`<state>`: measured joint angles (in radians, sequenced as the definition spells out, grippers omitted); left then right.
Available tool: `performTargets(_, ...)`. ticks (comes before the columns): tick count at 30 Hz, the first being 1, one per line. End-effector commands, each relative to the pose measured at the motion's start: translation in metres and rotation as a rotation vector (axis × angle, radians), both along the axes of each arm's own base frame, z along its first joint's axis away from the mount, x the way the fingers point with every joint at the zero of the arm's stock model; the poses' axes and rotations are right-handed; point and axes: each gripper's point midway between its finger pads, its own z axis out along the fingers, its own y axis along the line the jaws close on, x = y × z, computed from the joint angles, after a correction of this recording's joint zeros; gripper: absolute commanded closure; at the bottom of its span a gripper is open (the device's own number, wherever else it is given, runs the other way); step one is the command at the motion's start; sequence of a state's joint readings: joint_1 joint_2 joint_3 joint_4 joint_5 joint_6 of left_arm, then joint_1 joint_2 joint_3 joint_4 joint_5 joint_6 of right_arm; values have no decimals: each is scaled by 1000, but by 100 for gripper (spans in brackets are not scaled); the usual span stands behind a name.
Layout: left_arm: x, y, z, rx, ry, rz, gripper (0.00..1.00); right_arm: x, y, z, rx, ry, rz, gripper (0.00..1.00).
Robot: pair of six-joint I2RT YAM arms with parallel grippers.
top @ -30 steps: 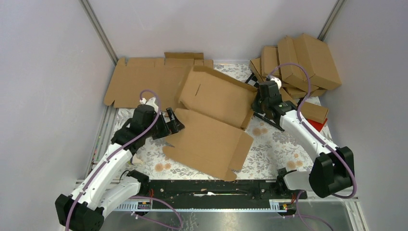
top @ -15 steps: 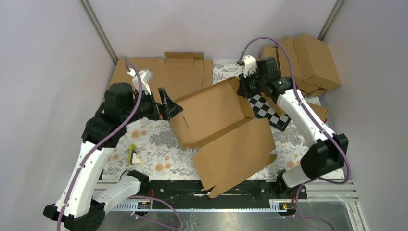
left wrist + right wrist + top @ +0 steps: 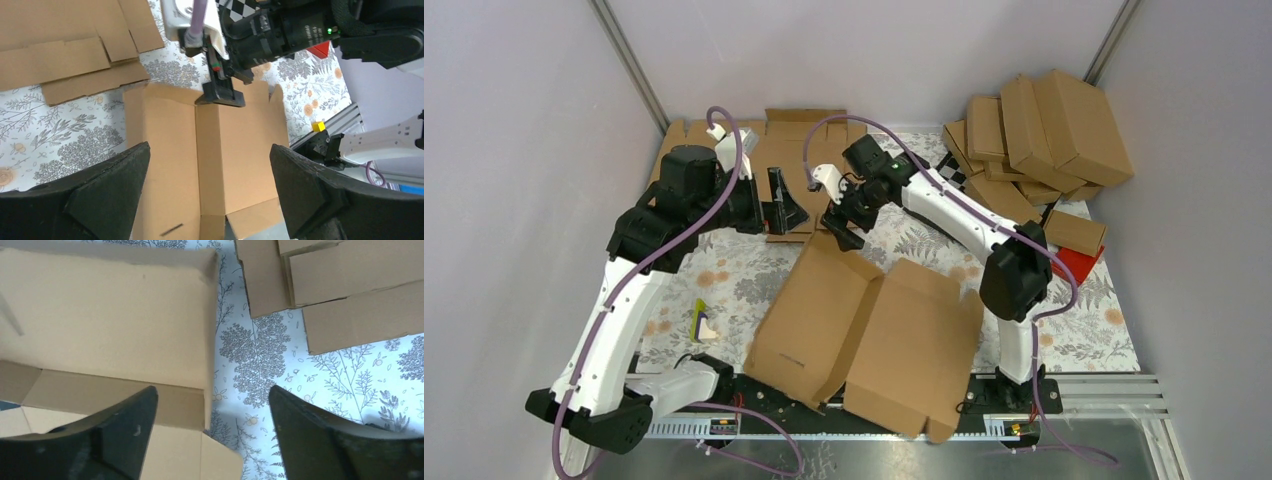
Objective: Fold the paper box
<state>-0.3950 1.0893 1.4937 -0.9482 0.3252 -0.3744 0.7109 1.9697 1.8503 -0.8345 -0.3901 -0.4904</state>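
My left gripper will move down and to its right in the top view, with its fingers on both sides of the box's standing edge, because the box's upright far side [image 3: 861,263] [image 3: 171,93] is below and that way.
The paper box [image 3: 864,330] is a brown cardboard piece lying opened out at the near middle of the table, its near end over the black rail. My right gripper [image 3: 839,228] hovers over the box's far edge, open, with nothing between its fingers. In the right wrist view the right gripper [image 3: 212,390] is spread above a corner of the box [image 3: 100,315]. My left gripper [image 3: 784,208] hangs wide open a little to the left. In the left wrist view the left gripper [image 3: 209,150] looks down on the box [image 3: 165,145], with the right gripper [image 3: 222,92] at its far edge.
Folded cartons [image 3: 1049,125] are piled at the back right. Flat cardboard blanks [image 3: 724,160] lie at the back left. A checkered board [image 3: 949,172] and a red block [image 3: 1079,262] sit on the right. A small yellow-green item [image 3: 701,322] lies near left.
The right gripper has opened and let go of the box, which dropped from a raised tilt to lie flat toward the near edge. The right gripper shifted over its far edge.
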Motion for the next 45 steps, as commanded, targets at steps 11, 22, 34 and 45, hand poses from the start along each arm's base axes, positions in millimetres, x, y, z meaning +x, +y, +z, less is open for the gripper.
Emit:
performTargets(11,8,7,-27,65,-34,-21,2,-4,-34,58,109,-152,-236,0)
performTargets(22,55,-51,-79,380,-201,-380,9,-33,-96,85,429,-226,-717,0)
performTargets(34,80,-77,-192,844,-141,-922,17,-96,-140,104,650,-217,-782,0)
performTargets(45,91,-83,-251,885,-52,-993,23,-107,-179,122,681,-356,-843,1)
